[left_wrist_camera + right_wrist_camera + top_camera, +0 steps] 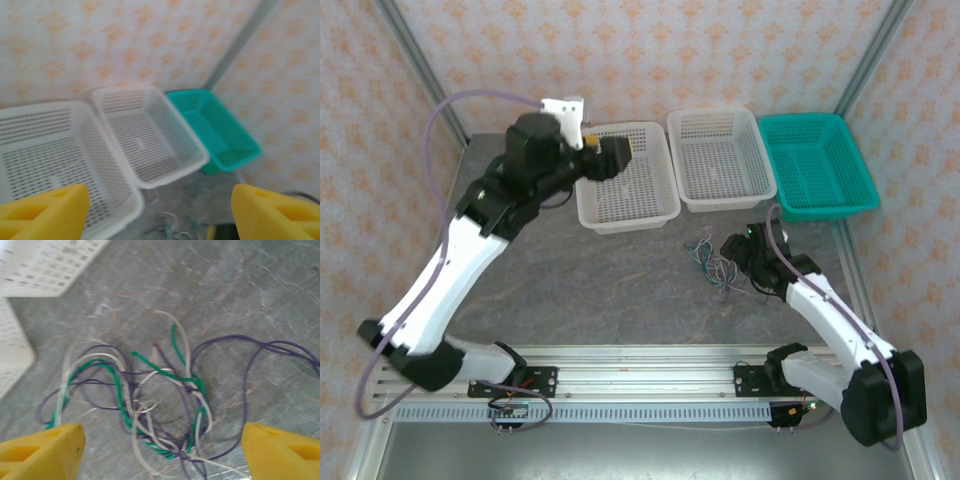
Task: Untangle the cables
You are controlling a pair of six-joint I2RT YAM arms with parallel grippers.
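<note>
I will lower my right gripper onto the white cable beside the short green ends next, because that cable's loose end sticks out clear of the tangle.
The cables (pixel 150 390) lie in a loose tangle of white-grey, green and dark purple wires on the grey table. They also show as a small bundle (pixel 712 260) in front of the baskets, and blurred at the bottom of the left wrist view (pixel 175 231). My right gripper (pixel 160 452) hangs low over the tangle, open, its yellow fingers (pixel 40 452) on either side of it and touching nothing. It stands just right of the bundle (pixel 730 262). My left gripper (pixel 613 157) is raised over the left white basket, open (pixel 160 215) and empty.
Three baskets stand in a row at the back: a left white basket (pixel 625 215), a middle white basket (pixel 720 200) and a teal basket (pixel 825 205). The left white basket's corner (pixel 50 265) lies close beyond the tangle. Patterned walls close in the table.
</note>
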